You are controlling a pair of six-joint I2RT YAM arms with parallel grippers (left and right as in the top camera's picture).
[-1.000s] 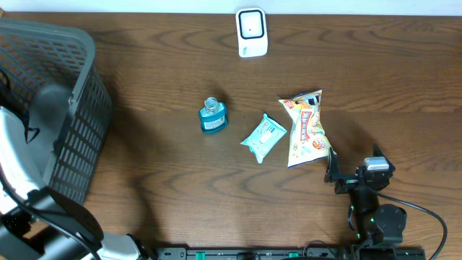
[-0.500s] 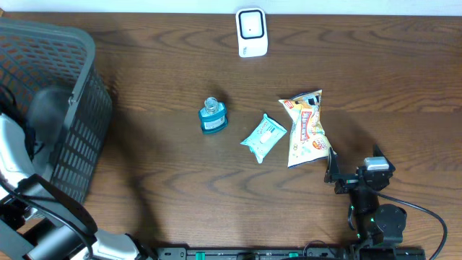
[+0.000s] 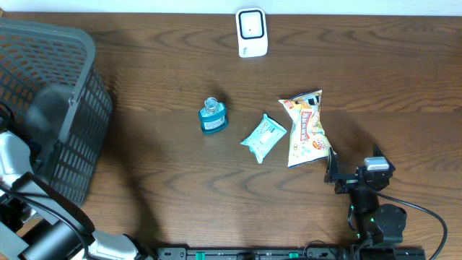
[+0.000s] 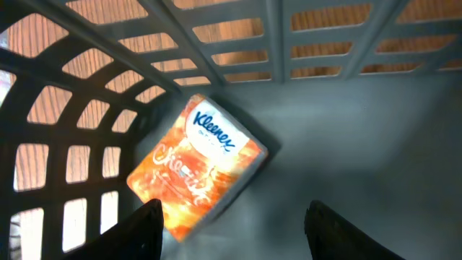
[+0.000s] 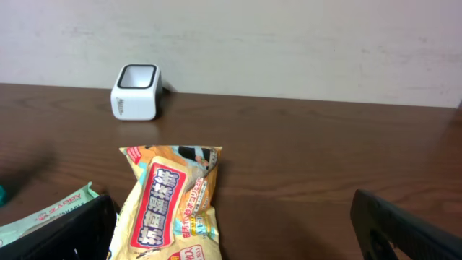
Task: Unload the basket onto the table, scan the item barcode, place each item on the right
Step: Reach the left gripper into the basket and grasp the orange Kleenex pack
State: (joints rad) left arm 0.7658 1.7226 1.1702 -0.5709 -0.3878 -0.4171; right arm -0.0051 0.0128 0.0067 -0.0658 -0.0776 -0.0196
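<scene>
My left gripper brings its fingers down and to the left in the wrist view over the pack's exposed long edge next, since the pack lies that way, at its exposed long edge [image 4: 222, 189].
An orange Kleenex tissue pack [image 4: 195, 170] lies tilted on the floor of the grey basket [image 4: 346, 123]. My left gripper [image 4: 234, 235] hangs open just above it with nothing between its fingers; the left fingertip [image 4: 144, 231] overlaps the pack's lower corner. The white barcode scanner [image 3: 251, 32] stands at the table's far edge. My right gripper [image 5: 234, 235] is open and low over the table, in front of a yellow snack bag [image 5: 173, 206]. In the overhead view the right gripper [image 3: 338, 173] sits at the bag's [image 3: 306, 128] near right corner.
A blue bottle [image 3: 212, 115] and a teal wipes pack [image 3: 263, 137] lie mid-table, left of the snack bag. The grey slatted basket [image 3: 79, 108] fills the left side, with my left arm [image 3: 14, 159] reaching into it. The scanner [image 5: 135, 92] faces the right wrist camera.
My left arm has shifted a little toward the near edge inside the basket. The right arm and the items on the table have not moved.
</scene>
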